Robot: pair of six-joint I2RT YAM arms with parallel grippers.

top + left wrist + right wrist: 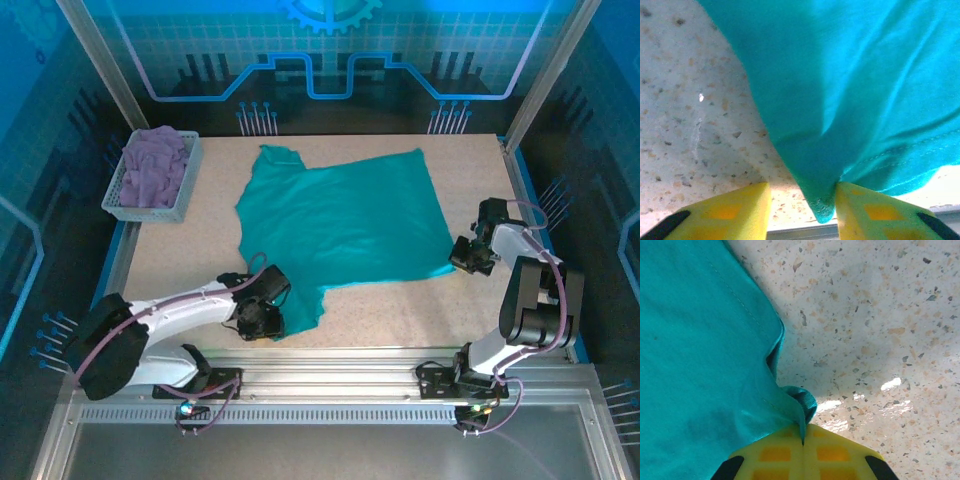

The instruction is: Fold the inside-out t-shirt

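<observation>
My right gripper is going to carry the shirt's hemmed edge outward next and then release it over the middle of the shirt's body, because the cloth there is still spread flat.
The teal inside-out t-shirt [340, 225] lies spread over the middle of the speckled table, with one corner reaching toward the near left. My left gripper [262, 318] sits at that near-left corner. In the left wrist view a point of the t-shirt [840, 75] hangs between the yellow fingers of the left gripper [802, 200]. It touches the right finger, and a gap shows on the left side, so the jaws stand apart. My right gripper [462, 258] is at the shirt's near right corner. In the right wrist view the right gripper [803, 437] is shut on the t-shirt's [700, 365] hemmed edge.
A grey mesh basket [140, 212] holding a lavender garment [155, 165] stands at the far left of the table. The aluminium rail [330, 385] runs along the near edge, just below the left gripper. Bare tabletop [400, 310] lies between the two grippers.
</observation>
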